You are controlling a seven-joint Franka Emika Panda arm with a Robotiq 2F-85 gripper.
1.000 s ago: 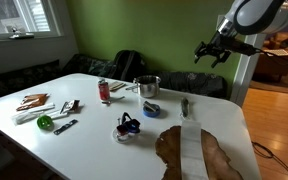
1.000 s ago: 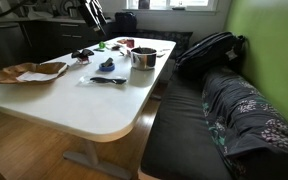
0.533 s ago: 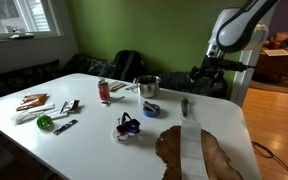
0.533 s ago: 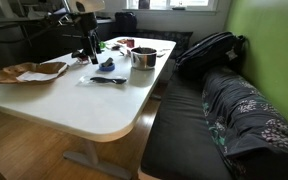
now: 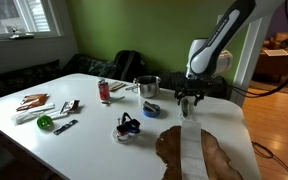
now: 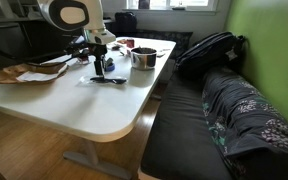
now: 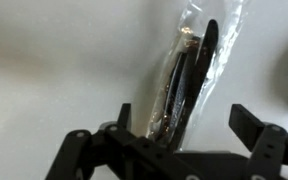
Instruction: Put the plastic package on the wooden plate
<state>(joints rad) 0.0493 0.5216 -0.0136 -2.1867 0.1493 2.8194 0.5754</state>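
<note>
I should next lower my gripper, one finger each side, onto the dark contents of the plastic package, then close it.
The plastic package is a narrow, shiny clear packet lying on the white table, just beyond the wooden plate, a dark brown wavy slab with a pale strip. My gripper hangs right over the package, open. In the wrist view the package runs up the middle, and my gripper has a dark finger on either side of it, neither touching. In an exterior view the gripper sits above the package, with the wooden plate to the left.
A steel pot and a roll of blue tape stand beside the package. A red can, a dark blue-black item, a green object and small brown items lie further along. A backpack rests on the bench.
The arm has swung down from high above the table's far end. The gripper now hangs low, directly over the plastic package. Nothing on the table has moved.
</note>
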